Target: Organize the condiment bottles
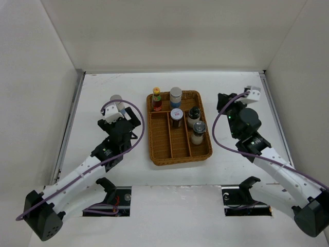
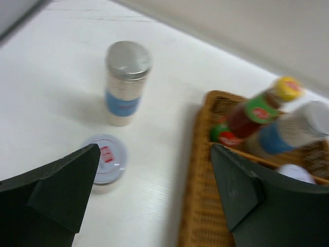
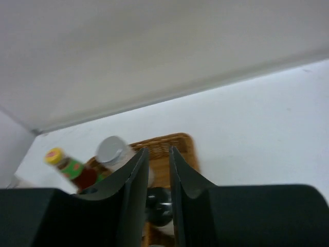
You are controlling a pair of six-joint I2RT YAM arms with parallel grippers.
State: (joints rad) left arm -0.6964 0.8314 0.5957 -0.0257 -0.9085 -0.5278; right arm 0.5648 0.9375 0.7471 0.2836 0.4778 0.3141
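Note:
The jar is below and left in the wrist view, so my left gripper will shift sideways and lower around the jar's white lid [image 2: 106, 157].
A brown wicker tray [image 1: 163, 149] holds a red yellow-capped sauce bottle [image 1: 156, 99], a white blue-banded cylinder [image 1: 176, 96], a red-marked white-lidded jar [image 1: 176, 117], a white black-capped bottle [image 1: 194, 116] and a silver-lidded shaker [image 1: 198, 133]. Left of the tray, a second blue-banded cylinder [image 2: 127, 82] with a silver lid and a low white-lidded jar with a red mark [image 2: 105, 162] stand on the table. My left gripper [image 2: 154, 170] is open and empty, just left of the tray, with the low jar by its left finger. My right gripper [image 3: 159, 152] is partly open and empty, raised right of the tray [image 3: 169, 149].
White walls close in the table on the left, back and right. The table's left edge has a metal rail [image 1: 69, 123]. Purple cables [image 1: 138, 135] loop from both arms beside the tray.

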